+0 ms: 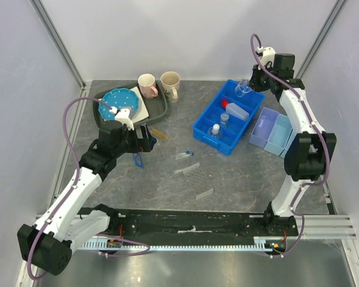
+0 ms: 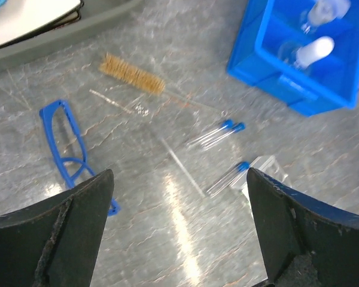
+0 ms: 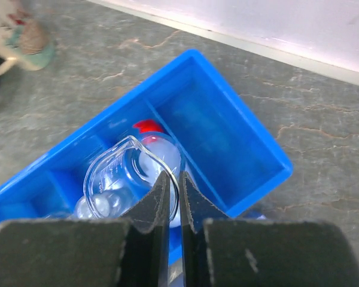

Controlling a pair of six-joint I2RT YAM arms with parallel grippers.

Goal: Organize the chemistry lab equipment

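My right gripper holds the rim of the small clear beaker. It will next lower the beaker into the blue bin's far end section [image 3: 210, 128] and let go of the rim, because that space is still empty.
My right gripper [image 1: 246, 82] [image 3: 175, 182] is shut on the rim of the small clear beaker [image 1: 243, 90] [image 3: 119, 179] and holds it over the far end of the blue divided bin [image 1: 203, 127] [image 3: 245, 113]. The white red-capped squeeze bottle [image 1: 234, 110] [image 3: 148, 128] lies in the bin below it. My left gripper [image 1: 145, 139] [image 2: 179, 197] is open and empty above the table. The blue-framed safety glasses [image 2: 63, 140], tan bristle brush [image 2: 131, 75] [image 1: 160, 134], blue-capped tubes [image 2: 218, 133] [image 1: 183, 155] and clear rack [image 2: 268, 167] [image 1: 194, 170] lie on the table.
A grey tray [image 1: 158, 109] with a blue dotted plate [image 1: 121, 98] and a pink mug [image 1: 147, 85] sits at the back left, with a beige mug [image 1: 170, 83] beside it. Two pale lidded boxes [image 1: 272, 133] lie right of the bin. A clear strip [image 1: 204, 193] lies nearer me.
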